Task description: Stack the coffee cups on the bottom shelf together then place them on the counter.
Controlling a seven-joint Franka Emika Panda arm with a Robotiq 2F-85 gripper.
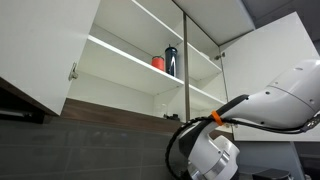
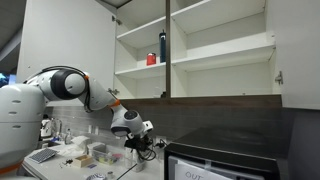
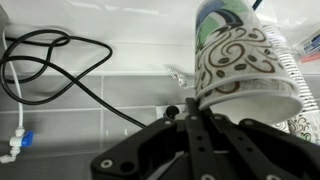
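Observation:
The nested coffee cups still hang above the counter, so my gripper should lower toward it beside the black appliance, then release their rim.
In the wrist view, a white coffee cup with dark swirl patterning is held between my fingers. A second patterned cup is nested with it and sticks out past it. My gripper has its fingers drawn together on the wall of the stacked cups near the rim. In the second exterior view the gripper hangs low, well below the white cabinet. The cups are too small to make out there. The bottom shelf shows no cups on it.
A red cup and a tall dark bottle stand on an upper shelf. The counter carries trays and small items. A black appliance stands beside it. Black cables run along the tiled wall.

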